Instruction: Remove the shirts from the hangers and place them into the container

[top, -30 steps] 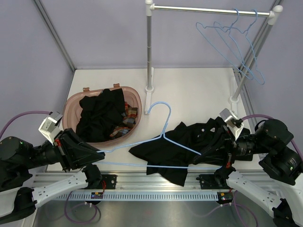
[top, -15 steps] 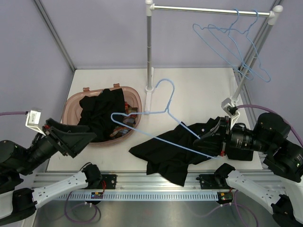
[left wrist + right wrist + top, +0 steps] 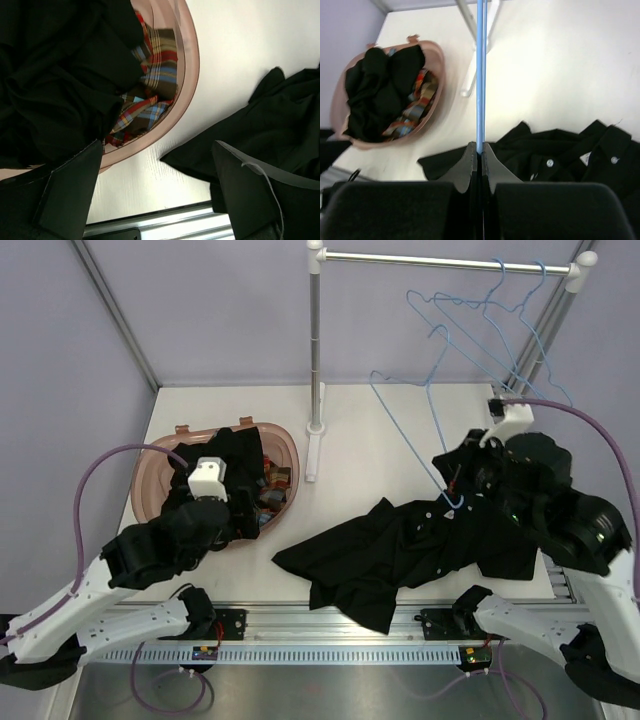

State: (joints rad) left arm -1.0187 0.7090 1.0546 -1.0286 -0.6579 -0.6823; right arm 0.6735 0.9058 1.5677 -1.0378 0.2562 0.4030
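I will raise my right gripper outward to the bar's bare part (image 3: 437, 261), which is above and outward of the gripper, and let go of the hanger, since the hanger's hook is unhung.
One black shirt (image 3: 400, 545) lies spread on the table, free of any hanger. My right gripper (image 3: 455, 492) hangs above its collar, shut on a thin light-blue hanger (image 3: 480, 75) that rises toward the rail. The pinkish-brown container (image 3: 140, 485) at the left holds a second black shirt (image 3: 235, 455) and a plaid shirt (image 3: 150, 75). My left gripper (image 3: 162, 200) is open and empty over the container's near right rim (image 3: 192, 65), with the edge of the loose shirt (image 3: 280, 115) to its right.
A white-and-metal rail (image 3: 440, 260) stands at the back on two posts, the left post (image 3: 316, 340) near the container. Two more light-blue hangers (image 3: 520, 340) hang at its right end. The metal front rail (image 3: 165, 220) of the table runs below my left gripper.
My left gripper let go of the hanger, opened and moved over the container. My right arm lifted the hanger off the black shirt and swung it up and back toward the rail.
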